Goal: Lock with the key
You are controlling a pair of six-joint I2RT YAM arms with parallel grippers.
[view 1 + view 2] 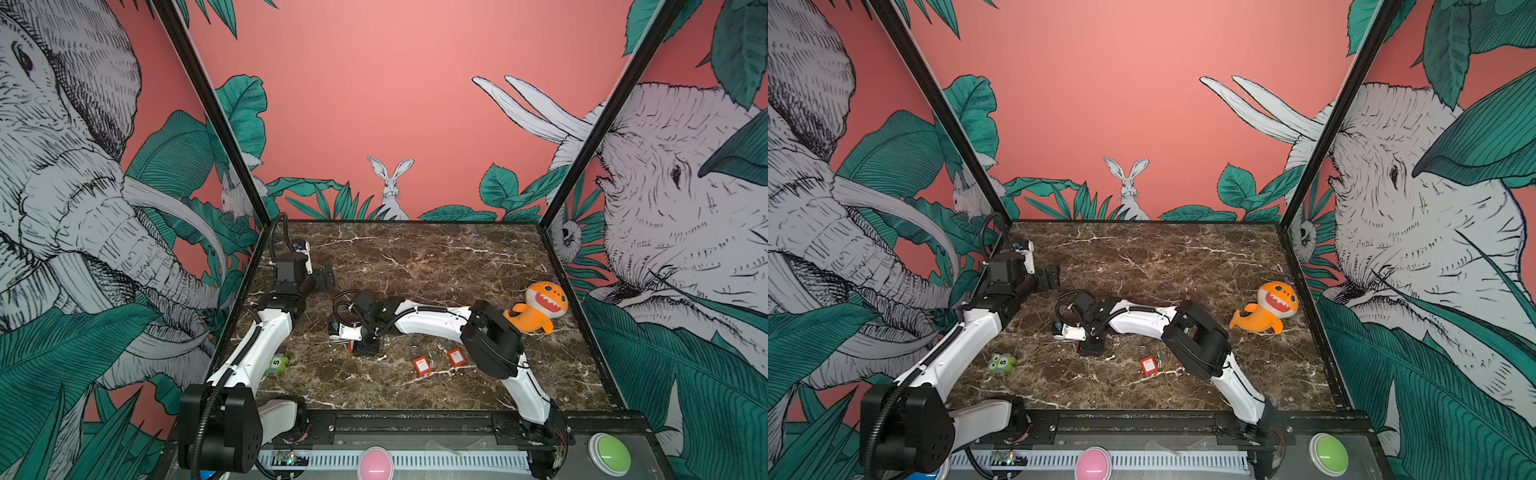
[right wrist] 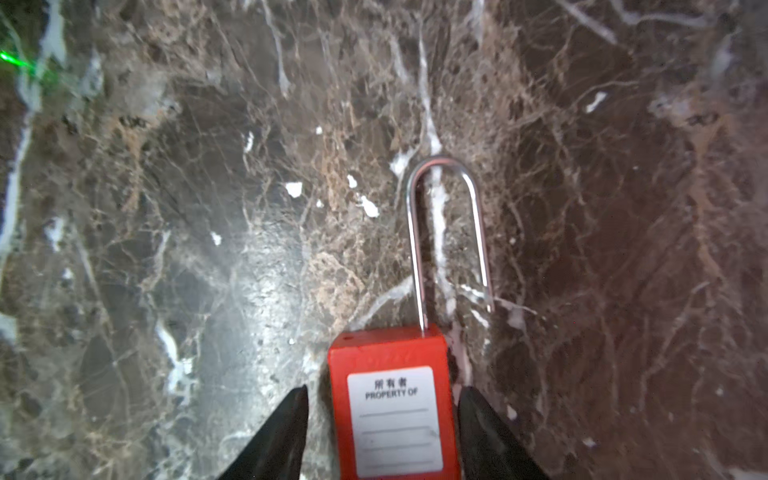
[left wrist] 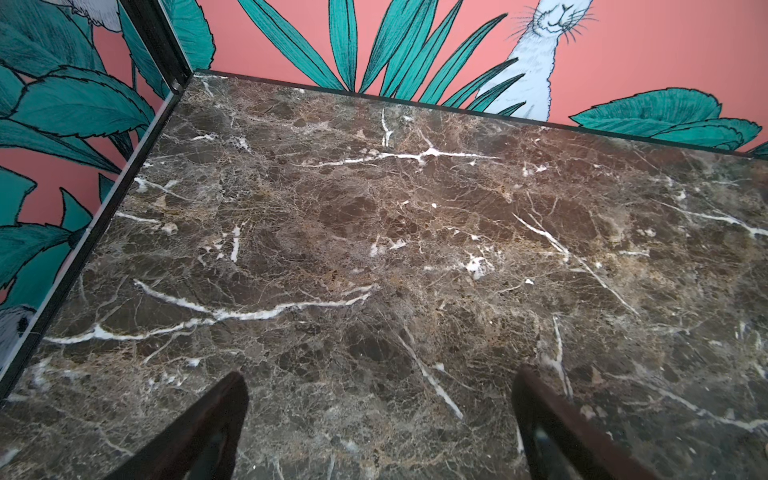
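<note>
My right gripper stays low next and closes its open fingers onto the sides of the red body, which lies between them with gaps at each.
A red padlock with a white "PROPERTY OF" label lies flat on the marble table. Its steel shackle stands open, one leg free of the body. My right gripper is low over it and open, one finger on each side of the body with a small gap at each. In a top view only a red sliver shows beside that gripper. My left gripper hangs wide open and empty at the back left. I cannot make out the key.
Two more red padlocks lie to the right of my right gripper. An orange shark plush sits at the right edge. A green toy marked 5 lies by the left arm. Walls close in the back and both sides.
</note>
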